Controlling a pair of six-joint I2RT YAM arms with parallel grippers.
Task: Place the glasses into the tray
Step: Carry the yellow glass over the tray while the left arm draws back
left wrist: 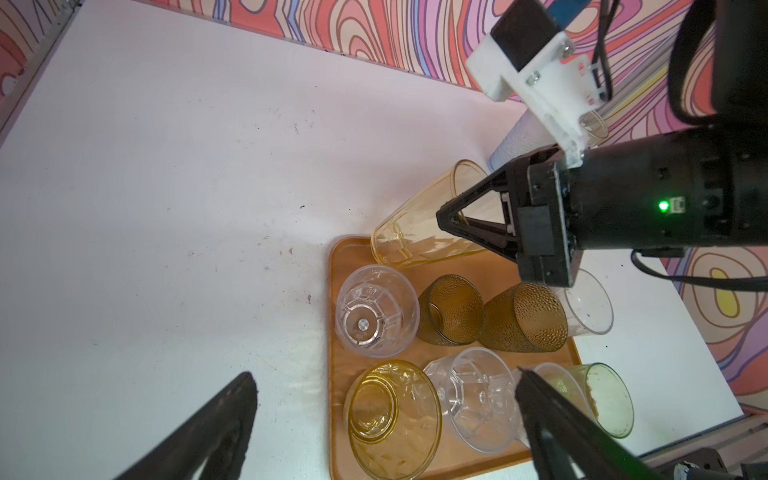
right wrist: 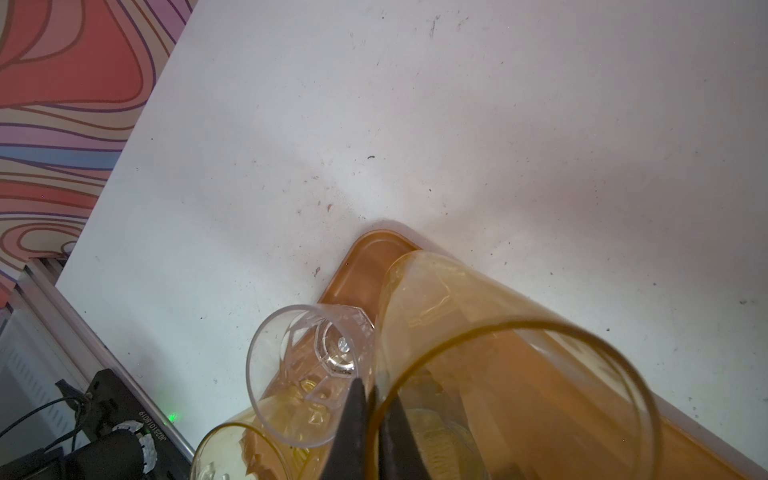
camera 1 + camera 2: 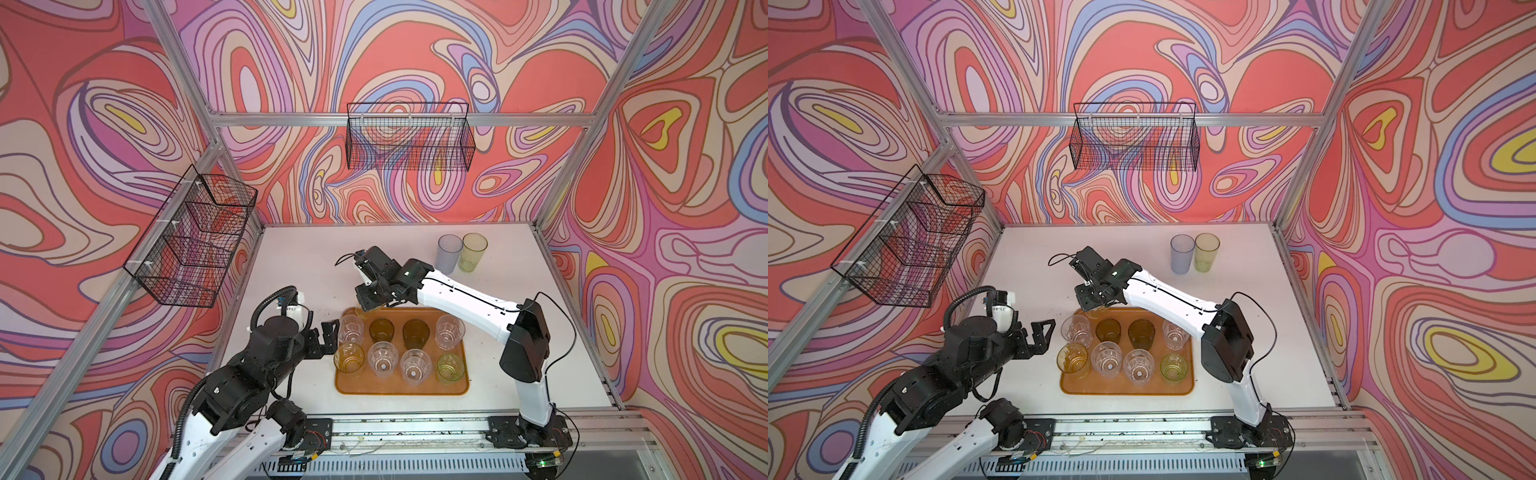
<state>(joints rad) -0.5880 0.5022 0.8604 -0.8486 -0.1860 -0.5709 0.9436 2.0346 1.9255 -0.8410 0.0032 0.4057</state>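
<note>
The tray's far corner beyond the clear glass lies below, still empty. The right gripper lowers the tilted yellow glass upright there next and releases its rim.
The orange-brown tray lies at the table's front middle with several short glasses standing in two rows: clear, olive, dark brown, amber and green ones. My right gripper is shut on the rim of a tall yellow glass, one finger inside and one outside. The glass is tilted over the tray's far left corner; whether it touches the tray I cannot tell. My left gripper stands open at the tray's left edge, holding nothing. A grey-blue glass and a yellow-green glass stand at the back right.
A black wire basket hangs on the back wall and another on the left wall. Aluminium frame posts and patterned walls close the table on three sides. The arms' mounting rail runs along the front edge.
</note>
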